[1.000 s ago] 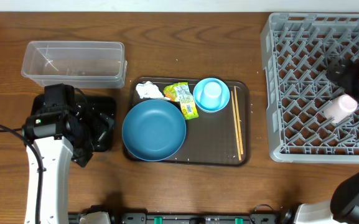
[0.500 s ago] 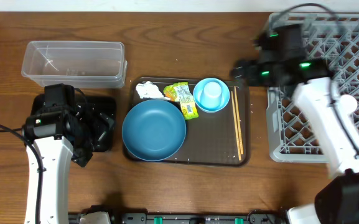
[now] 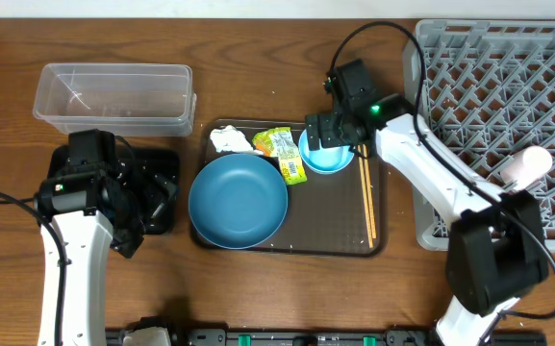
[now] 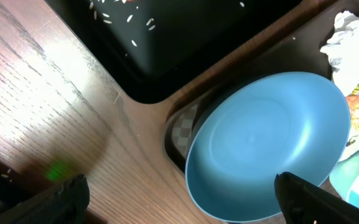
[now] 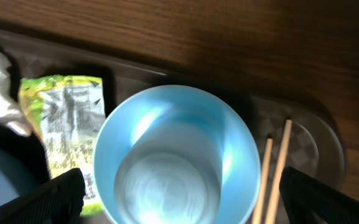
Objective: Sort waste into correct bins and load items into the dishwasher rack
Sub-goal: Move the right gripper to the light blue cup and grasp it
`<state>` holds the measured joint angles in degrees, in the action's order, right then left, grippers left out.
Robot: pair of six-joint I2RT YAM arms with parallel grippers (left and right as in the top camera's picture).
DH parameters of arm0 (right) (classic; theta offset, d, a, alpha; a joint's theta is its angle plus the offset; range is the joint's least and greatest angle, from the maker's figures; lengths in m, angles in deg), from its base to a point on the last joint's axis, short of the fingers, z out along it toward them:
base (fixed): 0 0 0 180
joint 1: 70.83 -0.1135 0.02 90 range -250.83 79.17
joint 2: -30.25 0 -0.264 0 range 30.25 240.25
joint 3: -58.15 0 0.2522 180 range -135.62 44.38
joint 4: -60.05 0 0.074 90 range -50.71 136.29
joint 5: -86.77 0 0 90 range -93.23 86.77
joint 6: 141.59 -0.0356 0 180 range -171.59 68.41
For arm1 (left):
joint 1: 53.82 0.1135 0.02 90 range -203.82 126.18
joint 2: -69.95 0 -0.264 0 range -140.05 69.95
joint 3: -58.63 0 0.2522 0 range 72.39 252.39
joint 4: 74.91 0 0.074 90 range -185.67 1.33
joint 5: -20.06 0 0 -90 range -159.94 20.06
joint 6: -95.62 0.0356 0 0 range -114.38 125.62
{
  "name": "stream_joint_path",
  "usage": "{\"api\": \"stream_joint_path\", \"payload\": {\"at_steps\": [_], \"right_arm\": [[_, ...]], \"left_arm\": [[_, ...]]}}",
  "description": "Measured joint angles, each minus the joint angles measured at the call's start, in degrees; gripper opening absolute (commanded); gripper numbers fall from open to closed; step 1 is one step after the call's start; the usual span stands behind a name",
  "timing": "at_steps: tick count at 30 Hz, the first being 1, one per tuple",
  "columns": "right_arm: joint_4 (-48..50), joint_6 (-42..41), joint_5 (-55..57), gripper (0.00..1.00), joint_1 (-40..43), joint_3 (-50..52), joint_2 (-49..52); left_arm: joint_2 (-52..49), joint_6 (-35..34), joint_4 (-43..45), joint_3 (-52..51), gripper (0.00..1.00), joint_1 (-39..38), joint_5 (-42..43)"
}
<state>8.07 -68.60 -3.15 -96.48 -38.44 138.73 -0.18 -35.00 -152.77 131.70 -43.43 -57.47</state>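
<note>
The robot's right gripper should next go down with its fingers open around the sides of the light-blue cup (image 5: 168,174), since the cup stands in the bowl (image 5: 238,140) just below the gripper.
My right gripper (image 3: 328,133) (image 5: 185,200) hangs open just above the light-blue cup (image 5: 167,186), which stands inside the light-blue bowl (image 3: 327,147) (image 5: 238,140) on the brown tray. Beside the bowl lie the green-and-yellow wrapper (image 3: 285,154) (image 5: 67,124), the white tissue (image 3: 231,141) (image 4: 350,43) and the chopsticks (image 3: 367,187) (image 5: 272,174). The dark-blue plate (image 3: 239,200) (image 4: 272,143) fills the tray's left half. My left gripper (image 3: 157,192) (image 4: 182,199) is open and empty between the black tray (image 4: 167,37), which holds scattered rice grains, and the plate. A whitish cup (image 3: 527,163) lies in the dishwasher rack (image 3: 508,58).
The clear tub (image 3: 113,96) stands empty at the back left, behind the black tray (image 3: 166,159), most of which my left arm hides. The brown serving tray (image 3: 373,240) sits mid-table, and the rack's grey wall rises close to its right side.
My right arm has swung left from the rack to above the bowl, leaving the whitish cup lying in the rack. The left arm has not moved.
</note>
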Motion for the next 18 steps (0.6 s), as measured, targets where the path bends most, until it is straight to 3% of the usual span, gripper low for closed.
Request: {"api": "stream_joint_path", "payload": {"at_steps": [18], "right_arm": [[-1.2, -2.7, 5.1, 0.91, -4.6, 0.0, 3.1]], "left_arm": [[0.0, 0.0, 0.0, 0.0, 0.98, 0.0, 0.0]]}}
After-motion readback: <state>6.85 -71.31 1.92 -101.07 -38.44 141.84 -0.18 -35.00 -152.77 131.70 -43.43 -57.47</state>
